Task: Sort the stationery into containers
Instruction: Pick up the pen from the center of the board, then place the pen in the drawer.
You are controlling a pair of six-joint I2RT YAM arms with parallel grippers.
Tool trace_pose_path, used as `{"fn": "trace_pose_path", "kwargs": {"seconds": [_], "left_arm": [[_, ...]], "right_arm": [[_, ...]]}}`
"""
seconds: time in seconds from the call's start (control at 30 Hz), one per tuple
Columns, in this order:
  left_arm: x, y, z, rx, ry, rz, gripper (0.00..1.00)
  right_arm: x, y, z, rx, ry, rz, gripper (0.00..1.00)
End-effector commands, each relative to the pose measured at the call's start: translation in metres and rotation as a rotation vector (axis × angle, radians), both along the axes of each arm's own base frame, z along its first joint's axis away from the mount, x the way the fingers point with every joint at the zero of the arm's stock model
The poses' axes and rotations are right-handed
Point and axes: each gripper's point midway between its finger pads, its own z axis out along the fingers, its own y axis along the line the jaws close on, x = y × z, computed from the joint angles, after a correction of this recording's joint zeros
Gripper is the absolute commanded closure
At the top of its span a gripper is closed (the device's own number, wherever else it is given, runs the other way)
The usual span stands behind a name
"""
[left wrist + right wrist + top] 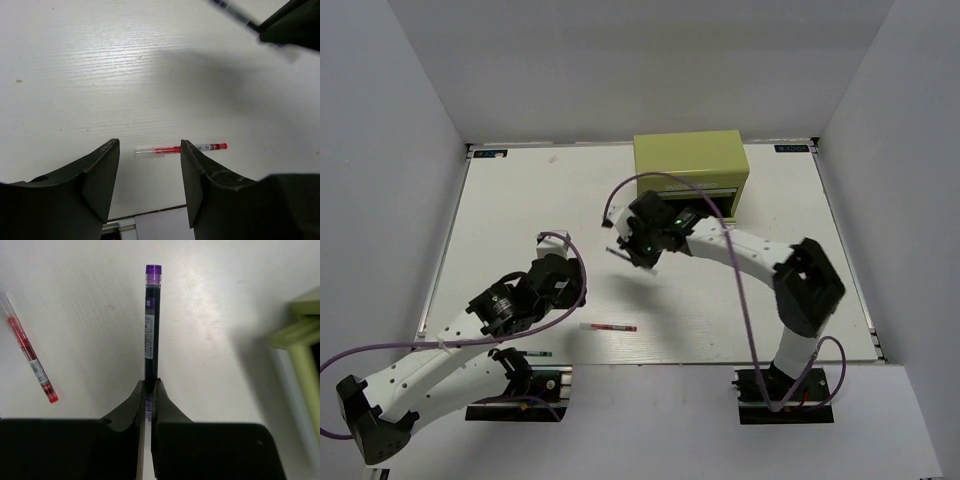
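Observation:
I will move my right gripper outward and over the olive-green cabinet's dark front opening [692, 203] [316, 342] to let go of the pen, because that opening is just outward of the held pen.
My right gripper [642, 250] is shut on a dark pen with a purple end [151, 325] and holds it above the table, in front of the olive-green cabinet [690, 165]. The pen sticks straight out past the fingertips [141, 390]. It also shows at the top of the left wrist view [232, 11]. A red-white pen [609, 327] lies flat on the table near the front edge. My left gripper [150, 150] is open and empty above it, with the pen [170, 149] lying crosswise just beyond the fingertips.
The cabinet's olive front edge [300, 335] shows blurred at the right of the right wrist view. The red-white pen [30, 357] lies to the left there. A small dark-green stick [538, 353] lies by the left arm's base. White walls surround the table.

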Motion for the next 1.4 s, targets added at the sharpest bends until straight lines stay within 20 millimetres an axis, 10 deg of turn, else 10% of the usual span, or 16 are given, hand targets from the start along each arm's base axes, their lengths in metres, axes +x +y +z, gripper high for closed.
{"fn": "trace_pose_path", "kwargs": {"seconds": [0.0,0.27,0.6,0.73,1.13,1.37], "left_arm": [[0.008,-0.009,0.007,0.015,-0.05,-0.071,0.38],[0.006,-0.022,0.001,0.01,-0.019,-0.145,0.41],[0.005,-0.029,-0.002,0.009,0.002,-0.174,0.42],[0.004,-0.034,-0.001,-0.009,0.006,-0.19,0.4],[-0.01,-0.095,-0.002,-0.114,-0.001,-0.571,0.27],[-0.009,-0.116,-0.009,0.021,-0.048,-0.868,0.24]], "right_arm": [[0.023,-0.009,0.073,0.117,-0.187,0.014,1.0],[0.067,-0.049,0.134,0.133,-0.536,0.057,1.0],[0.115,-0.088,0.089,-0.081,-0.785,0.324,1.0],[0.145,-0.093,0.102,-0.097,-0.807,0.296,1.0],[0.174,-0.111,0.066,-0.214,-0.692,0.36,1.0],[0.175,-0.118,0.059,-0.225,-0.63,0.343,0.55]]}}
